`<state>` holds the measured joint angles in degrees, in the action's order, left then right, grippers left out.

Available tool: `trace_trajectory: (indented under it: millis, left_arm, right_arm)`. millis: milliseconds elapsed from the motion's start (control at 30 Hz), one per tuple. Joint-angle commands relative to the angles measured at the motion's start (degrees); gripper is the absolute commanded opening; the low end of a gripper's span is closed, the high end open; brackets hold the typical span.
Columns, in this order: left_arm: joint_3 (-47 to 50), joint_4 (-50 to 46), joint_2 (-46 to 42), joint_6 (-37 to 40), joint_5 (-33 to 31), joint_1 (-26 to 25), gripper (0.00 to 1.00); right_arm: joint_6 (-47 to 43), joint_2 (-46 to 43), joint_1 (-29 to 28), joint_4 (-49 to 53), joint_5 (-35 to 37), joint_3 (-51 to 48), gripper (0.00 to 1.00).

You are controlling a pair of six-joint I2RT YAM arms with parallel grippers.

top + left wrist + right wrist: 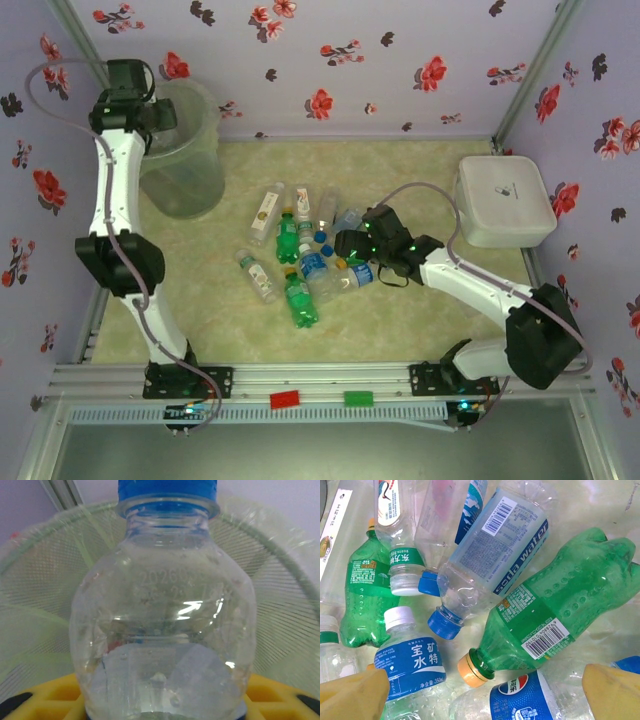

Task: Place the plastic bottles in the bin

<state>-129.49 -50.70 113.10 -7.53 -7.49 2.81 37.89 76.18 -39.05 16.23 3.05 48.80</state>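
The bottle moves just slightly toward the side of the heap of bottles next in my left gripper. Then the fingers open and release it, as the bin's opening is already below the gripper.
My left gripper (135, 105) hangs over the bin (200, 180), shut on a clear plastic bottle with a blue cap (162, 620). Behind the bottle is the bin's pale green bag (45, 580), and the yellow fingers (40, 700) flank the bottle's base. Several plastic bottles (300, 255) lie heaped mid-table. My right gripper (350, 243) hovers open just above them. Between its yellow fingertips (355, 695) lie a green bottle with a yellow cap (555, 605), a clear soda-water bottle (490, 555), a blue-labelled white-capped bottle (412, 660) and a Pepsi-labelled bottle (520, 700).
A white lidded box (503, 200) stands at the right, behind the right arm. A red block (284, 399) and a green block (358, 398) sit on the front rail. Floral walls enclose the table on three sides.
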Motion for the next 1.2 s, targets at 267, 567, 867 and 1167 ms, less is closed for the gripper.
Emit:
trace_trajectory:
  millis: [267, 567, 867, 1167]
  left_arm:
    - [-4.67, -6.51, 5.34, -0.83, 0.28, 0.71, 0.65]
    - [-5.91, -6.45, -0.13, 0.02, 0.2, -1.22, 1.0]
    - [30.84, 18.53, -28.69, -2.08, -3.57, -13.65, 1.0]
    - [70.38, 44.44, -55.81, -13.79, -0.88, -30.04, 1.0]
  right_arm:
    - [-0.7, -3.72, -0.33, 2.77, 2.75, -0.63, 1.0]
    - [1.77, -3.94, -0.33, 4.93, 4.48, -0.01, 1.0]
    - [12.6, -5.44, -0.42, 8.91, 5.17, -1.12, 1.0]
    - [28.02, -11.41, -1.03, 5.79, 3.19, -10.15, 1.0]
